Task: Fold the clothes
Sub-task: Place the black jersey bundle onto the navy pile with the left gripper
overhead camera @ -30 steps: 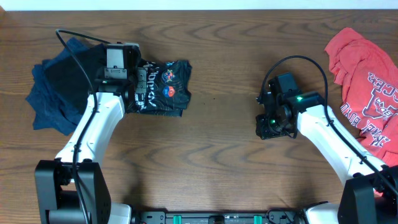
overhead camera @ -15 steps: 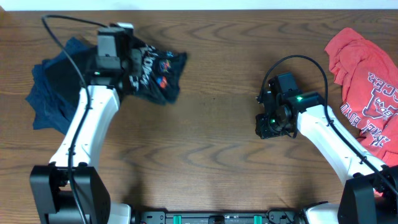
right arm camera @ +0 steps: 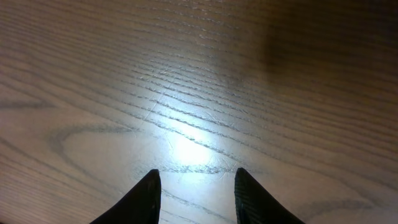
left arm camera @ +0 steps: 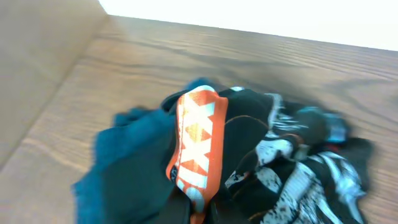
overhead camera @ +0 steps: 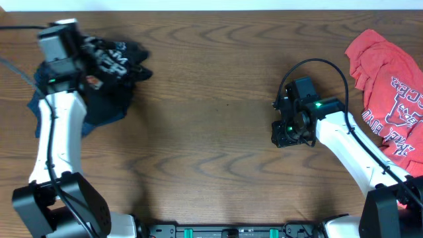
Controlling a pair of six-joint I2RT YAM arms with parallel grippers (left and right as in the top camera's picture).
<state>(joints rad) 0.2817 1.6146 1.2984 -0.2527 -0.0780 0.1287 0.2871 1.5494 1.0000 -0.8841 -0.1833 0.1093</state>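
Observation:
My left gripper should move down and left in the overhead view and release the trimmed fold, as the jersey hangs bunched over the dark blue garment [left arm camera: 147, 167].
The black jersey [overhead camera: 117, 55] with white lettering hangs bunched from my left gripper [overhead camera: 84, 61], which is shut on it at the far left back of the table. In the left wrist view the jersey [left arm camera: 298, 168] shows an orange-and-white patch [left arm camera: 199, 134], and my fingertips show at the bottom, pinching the cloth. A dark blue garment [overhead camera: 104, 109] lies under and beside it, seen too in the left wrist view [left arm camera: 127, 168]. My right gripper [overhead camera: 285, 135] hovers open over bare wood right of centre, with nothing between its fingertips [right arm camera: 152, 180].
A red T-shirt [overhead camera: 390, 73] with white lettering lies crumpled at the right edge of the table. The wooden table top [overhead camera: 211, 132] stretches between the two arms. A pale wall edge runs along the back.
My left arm has swung left with the black jersey, carrying it off the table's middle-left to above the dark blue garment. The right arm has stayed put.

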